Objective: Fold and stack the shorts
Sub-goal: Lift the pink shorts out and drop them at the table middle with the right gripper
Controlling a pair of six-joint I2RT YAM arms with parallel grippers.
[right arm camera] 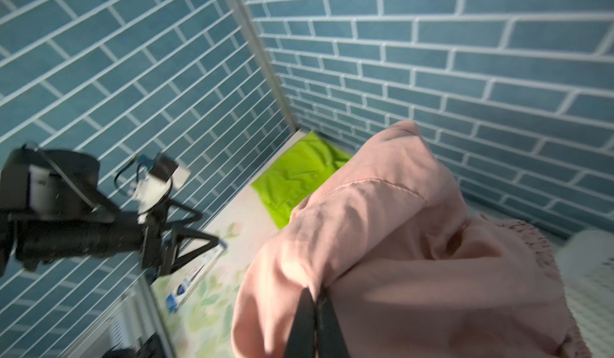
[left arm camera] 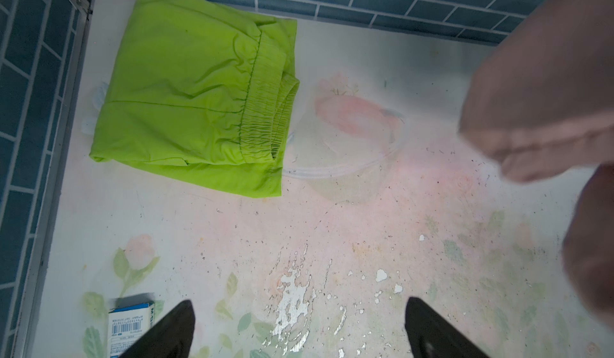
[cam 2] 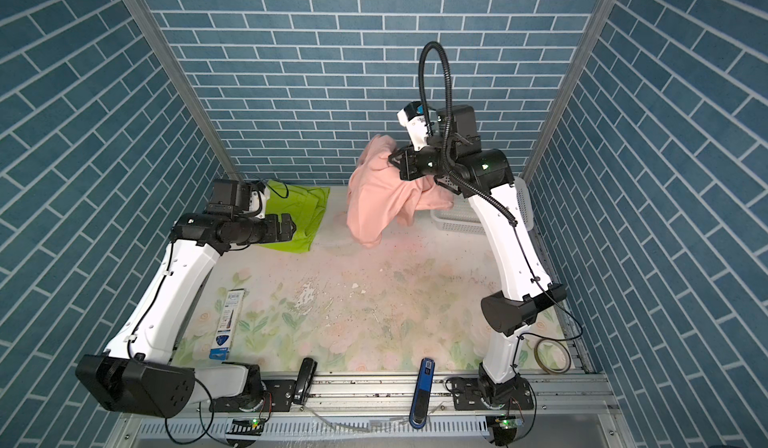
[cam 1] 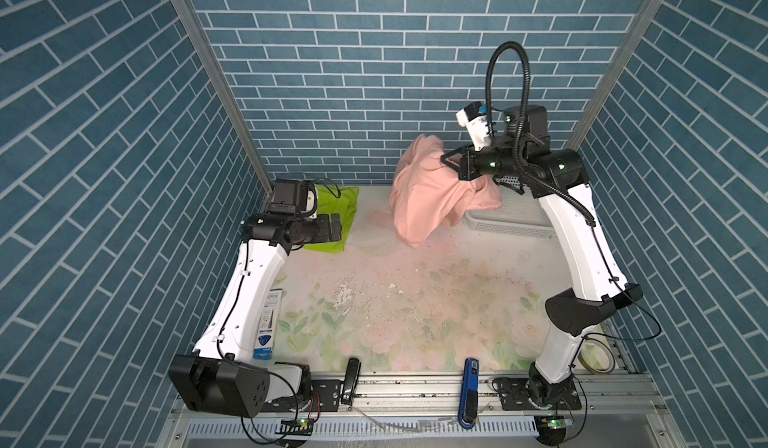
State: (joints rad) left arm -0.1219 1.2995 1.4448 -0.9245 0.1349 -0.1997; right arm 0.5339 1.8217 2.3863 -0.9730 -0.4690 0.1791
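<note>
I should lower my right gripper toward the lime-green shorts [cam 1: 332, 205] and release the fold on the tabletop's bare middle, the open place below the gripper.
The salmon-pink shorts [cam 1: 424, 192] [cam 2: 374, 200] hang bunched in the air over the back of the table. My right gripper [cam 1: 443, 160] [cam 2: 390, 158] [right arm camera: 314, 293] is shut on a fold of them, and their lower end hangs close over the table. The lime-green shorts [cam 1: 332, 205] [cam 2: 303, 213] [left arm camera: 186, 100] lie folded flat in the back left corner, waistband toward the table's middle. My left gripper [cam 1: 337, 228] [cam 2: 289, 227] [left arm camera: 299, 306] hovers open and empty beside them. In the left wrist view the pink shorts [left arm camera: 538, 90] show blurred at one edge.
A white perforated basket [cam 1: 511, 217] [cam 2: 453, 219] stands at the back right behind the pink cloth. A blue-and-white box [cam 1: 266, 321] lies by the left arm. A black stapler [cam 1: 351, 379], a blue stapler [cam 1: 468, 392] and a tape roll [cam 1: 598, 356] sit along the front.
</note>
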